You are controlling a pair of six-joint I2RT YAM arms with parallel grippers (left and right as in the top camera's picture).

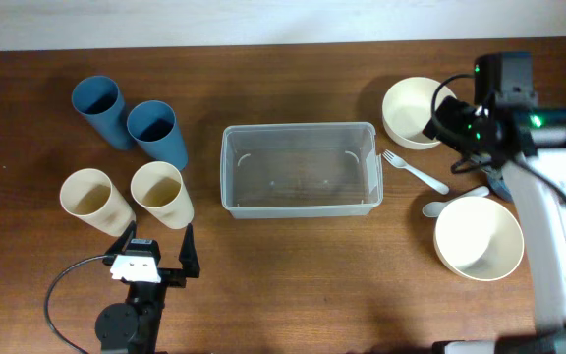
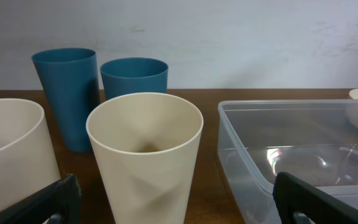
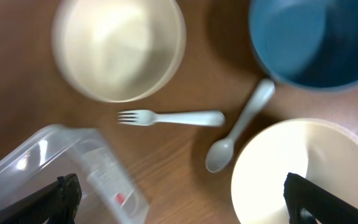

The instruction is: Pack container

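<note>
The far cream bowl is still outside the container, and my right gripper will go down toward it next, with its fingers on both sides of the cream bowl's rim where it faces the blue bowl.
The clear plastic container stands empty at the table's middle; its wall also shows in the left wrist view and its corner in the right wrist view. My left gripper is open and empty, just in front of a cream cup. In the left wrist view that cup stands between the open fingers. My right gripper is open and empty, held above a white fork and a white spoon.
Two blue cups and another cream cup stand at the left. Two cream bowls sit at the right. A blue bowl shows in the right wrist view, hidden under the arm from overhead.
</note>
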